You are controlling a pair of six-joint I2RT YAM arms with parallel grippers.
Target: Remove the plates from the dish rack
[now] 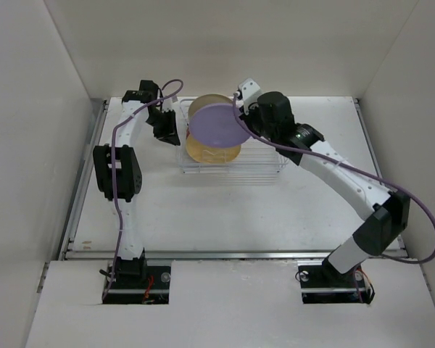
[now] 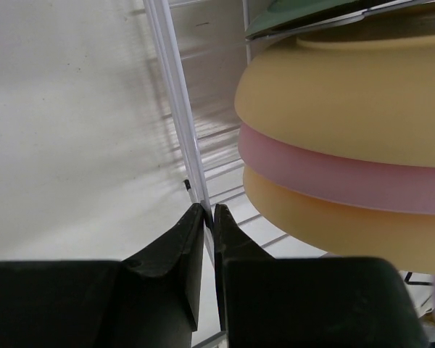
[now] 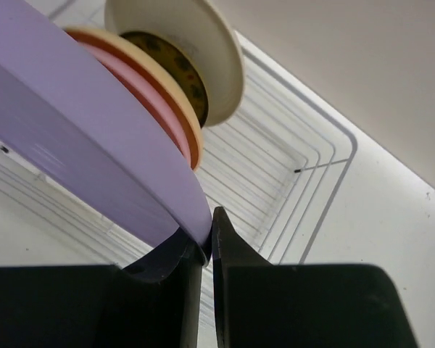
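Note:
My right gripper holds the lavender plate point(image 1: 217, 125) and will next carry it back and down, then let it go, because the bare tabletop before the rack is below the gripper and closer to my base.
The dish rack point(image 1: 235, 165) stands at the table's back middle. My right gripper point(image 1: 241, 122) is shut on the rim of the lavender plate point(image 1: 217, 125), which is held up above the row of plates; the wrist view shows the rim pinched between the fingers point(image 3: 206, 243). Behind the lavender plate point(image 3: 72, 138) stand a pink plate point(image 3: 156, 109), an orange one, a dark yellow-patterned plate point(image 3: 170, 61) and a cream plate point(image 3: 203, 43). My left gripper point(image 1: 167, 132) is shut on the rack's left wire edge point(image 2: 188, 145), beside orange-yellow point(image 2: 348, 94) and pink point(image 2: 333, 174) plates.
White walls enclose the table on the left, back and right. A metal rail point(image 1: 232, 254) runs along the table's near edge. A purple cable point(image 1: 170, 88) loops above the left arm. The rack's right half point(image 3: 304, 174) holds no plates.

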